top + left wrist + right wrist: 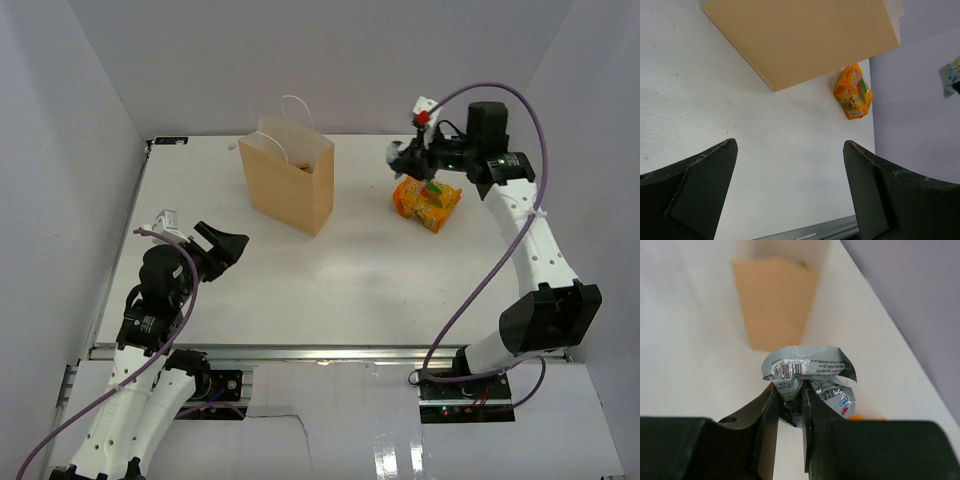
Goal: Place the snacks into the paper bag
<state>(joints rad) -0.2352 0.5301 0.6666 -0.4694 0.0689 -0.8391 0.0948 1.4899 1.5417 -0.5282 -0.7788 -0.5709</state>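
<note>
My right gripper carries the packet (805, 367) to the left in the top view over the paper bag's opening (787, 252) next and releases it, since the opening gapes there.
The tan paper bag (288, 185) stands upright at the back middle of the table, white handles up; it also shows in the left wrist view (805, 35) and the right wrist view (775, 305). The larger orange-yellow pouch (427, 203) lies on the table to its right, also in the left wrist view (854, 92). My right gripper (410, 160) hovers above the pouch's far left end, shut on a crinkly silver-grey packet (805, 367) with a barcode, held in the air (789, 387). My left gripper (225, 245) is open and empty near the front left (790, 145). No other snacks show on the table.
White walls close in the table on the left, back and right. A metal rail (320, 352) runs along the table's near edge. The right arm's purple cable (480, 280) loops over the right side.
</note>
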